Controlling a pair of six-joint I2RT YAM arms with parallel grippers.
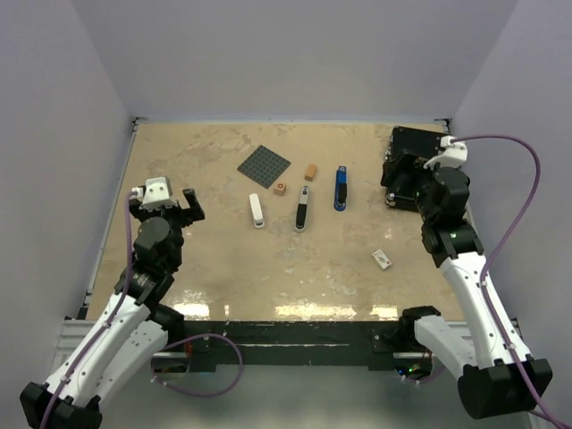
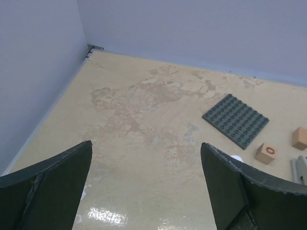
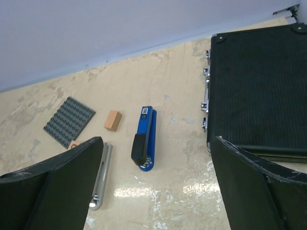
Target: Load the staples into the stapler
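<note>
The bare table leaves room for my fingers around the blue stapler's black end (image 1: 342, 193) (image 3: 139, 147), so my right gripper should next come down and to the left in the top view, around that end.
Three staplers lie mid-table: a white one (image 1: 257, 211), a grey and black one (image 1: 303, 207) and a blue one (image 1: 340, 188). The staples, a tiny whitish box (image 1: 382, 259), lie alone toward the front right, seen only in the top view. My left gripper (image 1: 164, 207) hovers open at the left, well apart from all of them; its wrist view shows bare table between the fingers (image 2: 146, 143). My right gripper (image 1: 404, 179) hangs open at the right next to a black case, with the blue stapler (image 3: 145, 136) and grey stapler (image 3: 101, 177) below it (image 3: 157, 140).
A dark grey studded baseplate (image 1: 264, 166) lies behind the staplers, with two small orange blocks (image 1: 310, 171) (image 1: 281, 189) beside it. A black case (image 1: 416, 152) stands at the back right, under and beside my right wrist. Pale walls enclose the table on three sides.
</note>
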